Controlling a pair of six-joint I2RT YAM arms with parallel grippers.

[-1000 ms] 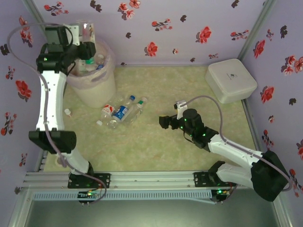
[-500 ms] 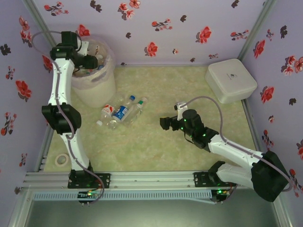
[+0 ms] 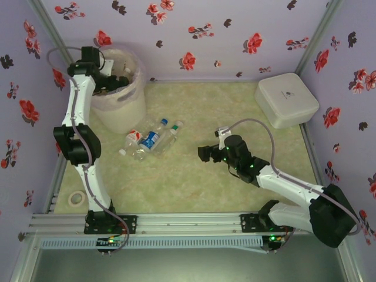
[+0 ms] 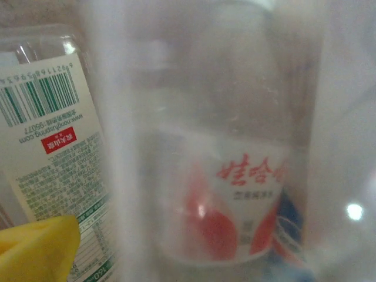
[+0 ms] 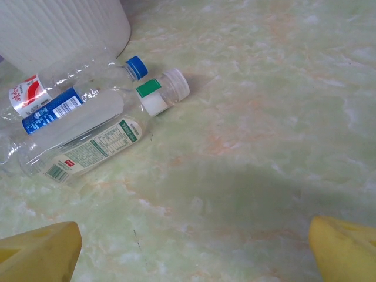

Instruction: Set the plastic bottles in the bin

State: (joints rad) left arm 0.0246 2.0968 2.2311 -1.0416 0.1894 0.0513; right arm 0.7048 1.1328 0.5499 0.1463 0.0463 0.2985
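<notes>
I should lower my right gripper outward to the bottles next and turn it over the green-labelled bottle's clear-capped neck, below and outward of it.
The bin (image 3: 120,108), a white bucket with a pinkish liner, stands at the far left. My left gripper (image 3: 119,81) reaches down into its mouth. In the left wrist view, one yellow finger (image 4: 38,247) sits wide at the lower left edge, so the jaws stand open. Close ahead of it are a blurred red-labelled bottle (image 4: 247,200) and a bottle with a white-and-green label (image 4: 53,147). Three plastic bottles (image 3: 150,140) lie together on the table beside the bin (image 5: 59,29); one has a blue cap (image 5: 136,66). My right gripper (image 3: 205,154) hovers open to their right, with nothing between its fingers (image 5: 38,249).
A flat white lidded box (image 3: 286,100) sits at the back right. A small tape roll (image 3: 75,198) lies near the left front edge. A white cap (image 3: 123,153) sits on another red-labelled bottle, on the table. Bare marbled table lies under the right gripper.
The left arm carried a bottle from above the bin down into its mouth, and its jaws have opened. The right arm has hardly moved.
</notes>
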